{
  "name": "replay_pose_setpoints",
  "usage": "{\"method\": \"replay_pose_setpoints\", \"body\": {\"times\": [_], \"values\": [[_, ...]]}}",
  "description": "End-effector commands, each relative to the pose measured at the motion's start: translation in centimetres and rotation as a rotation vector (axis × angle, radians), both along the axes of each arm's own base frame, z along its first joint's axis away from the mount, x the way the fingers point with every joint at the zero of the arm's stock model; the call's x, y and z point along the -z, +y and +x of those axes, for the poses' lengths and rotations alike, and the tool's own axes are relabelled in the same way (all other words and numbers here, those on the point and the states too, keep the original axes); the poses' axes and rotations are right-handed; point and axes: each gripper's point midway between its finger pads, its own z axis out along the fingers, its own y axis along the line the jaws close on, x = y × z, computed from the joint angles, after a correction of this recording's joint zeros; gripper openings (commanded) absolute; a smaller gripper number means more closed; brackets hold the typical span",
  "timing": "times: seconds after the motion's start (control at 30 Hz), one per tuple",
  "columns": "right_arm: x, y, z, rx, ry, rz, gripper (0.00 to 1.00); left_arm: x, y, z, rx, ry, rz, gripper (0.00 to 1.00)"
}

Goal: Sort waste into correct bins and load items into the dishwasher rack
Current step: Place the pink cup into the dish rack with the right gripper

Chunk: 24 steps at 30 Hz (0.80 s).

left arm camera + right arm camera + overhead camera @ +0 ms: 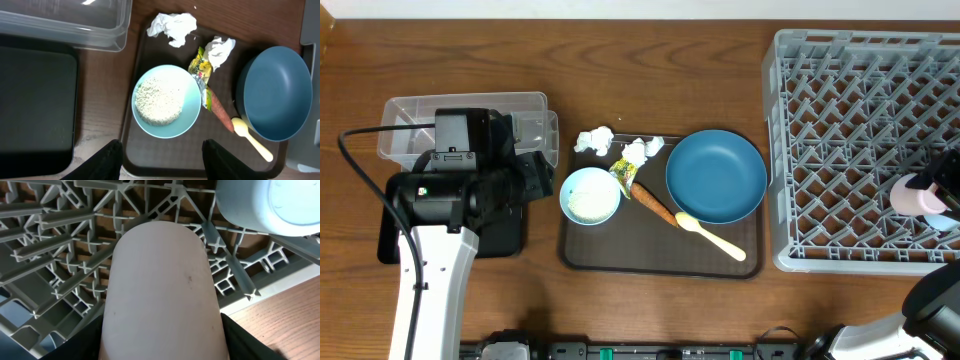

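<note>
Next, my right gripper needs to lower the pink cup onto the rack's empty wires beside the light blue cup, to the left in the overhead view.
On the brown tray lie two tissue wads, a yellow-green wrapper, a carrot piece, a pale bowl with rice in it, the dark blue plate and the yellow spoon. My left gripper is open and empty over the tray's near-left edge, by the bowl. My right gripper is shut on the pink cup over the grey rack. A light blue cup stands upside down beside it.
The clear tub and the black tray lie at the left, partly under my left arm. The rack fills the right side, with bare wood table in front of it.
</note>
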Motion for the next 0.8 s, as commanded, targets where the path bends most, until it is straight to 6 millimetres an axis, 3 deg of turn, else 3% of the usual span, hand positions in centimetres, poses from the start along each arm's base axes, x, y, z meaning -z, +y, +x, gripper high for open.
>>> {"method": "replay_pose_setpoints", "body": {"times": [0.0, 0.37, 0.7, 0.77], "values": [[-0.9, 0.7, 0.4, -0.026, -0.039, 0.003, 0.34, 0.0, 0.4, 0.1, -0.004, -0.001, 0.015, 0.54], [-0.1, 0.8, -0.1, -0.047, 0.025, -0.029, 0.34, 0.1, 0.4, -0.1, -0.004, 0.008, 0.016, 0.54], [2.8, 1.4, -1.2, -0.042, 0.066, -0.001, 0.33, 0.1, 0.4, -0.2, -0.003, 0.009, 0.015, 0.54], [3.3, 1.5, -1.3, -0.042, 0.069, 0.001, 0.37, 0.1, 0.4, -0.1, -0.003, 0.009, 0.015, 0.54]]}}
